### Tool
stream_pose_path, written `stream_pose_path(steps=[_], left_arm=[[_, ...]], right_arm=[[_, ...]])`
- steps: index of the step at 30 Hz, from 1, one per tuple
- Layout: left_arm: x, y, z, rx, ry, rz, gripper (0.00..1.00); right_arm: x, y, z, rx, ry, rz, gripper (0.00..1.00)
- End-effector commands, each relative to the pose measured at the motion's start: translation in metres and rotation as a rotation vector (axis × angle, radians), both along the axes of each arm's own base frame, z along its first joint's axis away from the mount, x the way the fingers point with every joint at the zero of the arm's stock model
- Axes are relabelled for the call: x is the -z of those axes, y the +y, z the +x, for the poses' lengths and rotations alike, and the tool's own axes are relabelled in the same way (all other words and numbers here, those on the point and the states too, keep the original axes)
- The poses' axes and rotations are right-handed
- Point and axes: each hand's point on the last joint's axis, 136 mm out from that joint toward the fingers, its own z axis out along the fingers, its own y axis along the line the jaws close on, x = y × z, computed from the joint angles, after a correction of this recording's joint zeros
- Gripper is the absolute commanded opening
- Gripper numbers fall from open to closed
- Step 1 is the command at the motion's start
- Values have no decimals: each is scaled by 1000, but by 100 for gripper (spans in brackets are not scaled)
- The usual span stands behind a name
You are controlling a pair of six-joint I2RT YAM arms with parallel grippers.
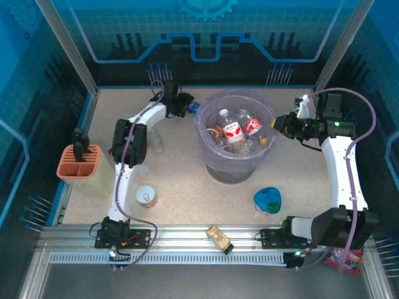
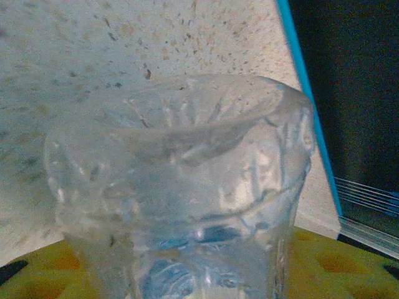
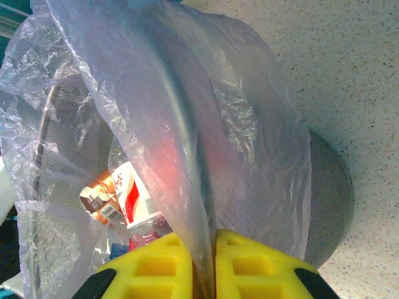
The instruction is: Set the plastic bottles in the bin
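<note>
I should lift the clear bottle with my left gripper, carry it over the bin's opening and let it go there, because the tall side of the bin is next to it.
The bin stands at the middle back of the table, lined with a thin clear bag. Inside lie clear plastic bottles with red labels and a brown one. My right gripper is shut on the bin's right rim, with the bag and rim pinched between the yellow pads. A red-labelled bottle lies below it. My left gripper is at the back, just left of the bin. It is shut on a clear bottle, whose ribbed base faces the wrist camera.
An orange slotted basket stands at the left edge, with a tin can in front of it. A blue dish sits right of the bin's foot. A snack packet lies on the near rail. Something small and clear rests by the left arm.
</note>
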Motion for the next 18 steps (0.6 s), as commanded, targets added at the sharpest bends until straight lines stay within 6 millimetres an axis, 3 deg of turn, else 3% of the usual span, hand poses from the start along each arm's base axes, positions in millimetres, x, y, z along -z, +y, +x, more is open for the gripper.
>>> stream_pose_path(steps=[1,6,14,18], left_arm=[[-111,12,0,35,-289,-34,49],[-179,32,-46,43,-414,49,46],[-292,64,-140,26,-651,251,41],[-345,57,-184,67,-771,401,39]], right_arm=[[2,13,-12,-54,40,13,13],[-4,12,-11,-54,32,-20,13],[-6,15,-9,-68,56,-65,13],[-5,16,-10,-66,72,-95,13]])
